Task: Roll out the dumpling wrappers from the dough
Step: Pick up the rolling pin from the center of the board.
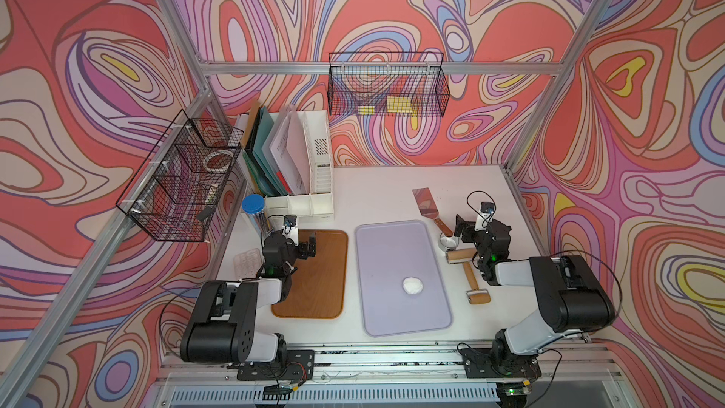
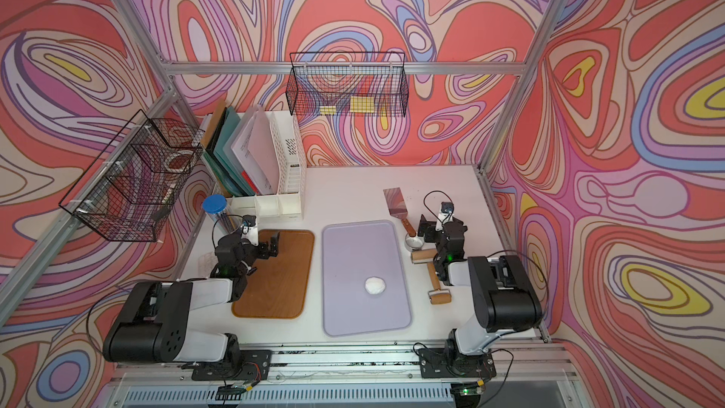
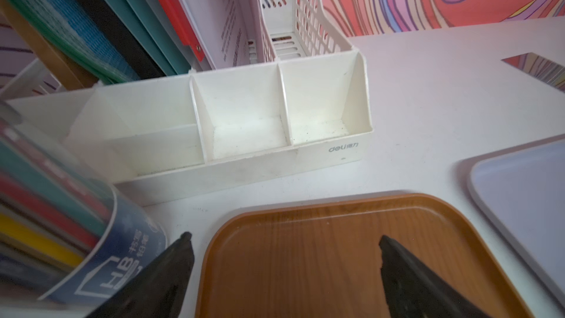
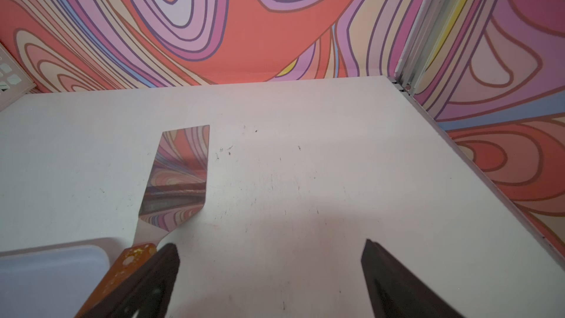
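I will tilt my right gripper downward and move it back and down onto the rolling pin's handle (image 1: 471, 276), since that bar is thinner than the wooden rollers at its ends.
The dough (image 1: 412, 285) (image 2: 375, 285) is a small rounded white lump lying on the near right part of the lavender tray (image 1: 392, 253). No dumpling wrappers are in view. My left gripper (image 1: 300, 239) (image 3: 284, 237) hangs open over the far left corner of the brown wooden tray (image 1: 321, 272) (image 3: 336, 255), with nothing between its fingers. My right gripper (image 1: 476, 229) (image 4: 270, 243) is open above the bare table, right of the lavender tray. A wooden rolling pin (image 1: 469, 274) lies just in front of it.
A steel cup (image 1: 447, 243) and a metal spatula (image 1: 425, 202) (image 4: 177, 178) lie right of the lavender tray. A white file organiser (image 1: 314, 174) (image 3: 244, 123) and a blue-capped pencil tube (image 1: 255, 209) stand at the back left. A clear plastic box (image 1: 247, 262) sits left of the brown tray.
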{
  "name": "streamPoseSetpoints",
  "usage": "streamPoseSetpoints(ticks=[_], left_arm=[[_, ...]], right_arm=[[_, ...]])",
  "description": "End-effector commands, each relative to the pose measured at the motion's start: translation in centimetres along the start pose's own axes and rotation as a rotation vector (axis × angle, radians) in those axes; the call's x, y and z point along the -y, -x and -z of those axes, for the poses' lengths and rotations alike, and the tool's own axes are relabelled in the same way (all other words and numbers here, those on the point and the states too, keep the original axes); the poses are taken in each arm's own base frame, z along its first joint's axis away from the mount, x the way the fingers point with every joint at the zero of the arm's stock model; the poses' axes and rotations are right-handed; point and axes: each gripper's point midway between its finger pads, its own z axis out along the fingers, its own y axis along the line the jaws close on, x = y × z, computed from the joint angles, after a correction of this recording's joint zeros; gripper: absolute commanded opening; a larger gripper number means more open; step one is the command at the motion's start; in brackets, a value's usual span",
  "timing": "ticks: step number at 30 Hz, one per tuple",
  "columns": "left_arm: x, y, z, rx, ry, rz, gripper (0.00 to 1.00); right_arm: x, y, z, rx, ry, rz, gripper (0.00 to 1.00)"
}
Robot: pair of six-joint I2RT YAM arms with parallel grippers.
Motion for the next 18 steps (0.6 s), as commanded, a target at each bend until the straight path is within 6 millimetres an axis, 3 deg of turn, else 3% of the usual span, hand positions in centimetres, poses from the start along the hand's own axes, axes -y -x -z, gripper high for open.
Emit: streamPoseSetpoints(ticks=[1,3,5,8,10,14,18], left_arm=[[1.1,2.7,1.0,-0.056,-0.026,0.02,1.0],[2.4,5.4,1.5,-0.08,-0.023,0.059,1.0],[6.1,7.2,2.1,-0.061,-0.113,0.06,1.0],[11.7,8.4,2.9,-0.086,-0.296,0.14,1.0],[15.0,8.5,3.4,-0.134,-0.404,0.181,1.0],[21.4,7.3,5.4,-0.223,-0.548,0.103,1.0],[25.5,5.5,6.7,-0.28,-0.67,0.115,1.0]], right_arm=[[2.1,1.4,1.4,-0.074,-0.123,-0.12,0.98],[2.7,1.4,2.5,-0.123,-0.168,-0.217,0.98],[2.4,0.7,3.5,-0.22,-0.17,-0.311,0.98],[2.6,-1.7,5.7,-0.39,-0.246,-0.449,0.98],[1.9,-3.2,7.2,-0.5,-0.239,-0.49,0.98],[1.4,-6.1,10.7,-0.726,-0.273,-0.485,0.95],[-0.8,-9.8,12.1,-0.945,-0.208,-0.44,0.85]])
